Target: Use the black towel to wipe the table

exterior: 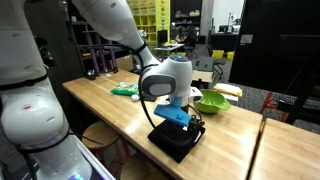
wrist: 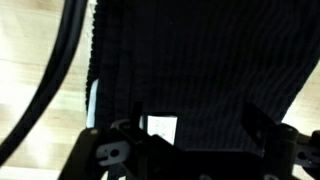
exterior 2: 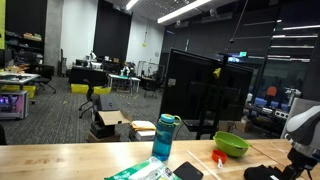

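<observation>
My gripper lowers its open fingers onto the ribbed cloth between them and closes there next, since the black towel (exterior: 176,143) lies right below, under both fingers.
The black towel (exterior: 176,143) lies folded on the light wooden table (exterior: 120,112), near its front edge. My gripper (exterior: 187,124) points down right on top of it. In the wrist view the towel (wrist: 200,60) fills nearly the whole picture, with a white label (wrist: 161,128) showing between the fingers. The two fingers stand wide apart over the cloth (wrist: 196,120), so the gripper is open. In an exterior view only the towel's edge (exterior 2: 262,173) and part of the arm (exterior 2: 303,140) show at the right border.
A green bowl (exterior: 212,103) (exterior 2: 231,145) stands just behind the towel. A green-and-white packet (exterior: 125,90) (exterior 2: 140,172), a small dark square object (exterior 2: 188,170) and a blue bottle (exterior 2: 165,138) lie further along. A separate table section (exterior: 292,150) adjoins.
</observation>
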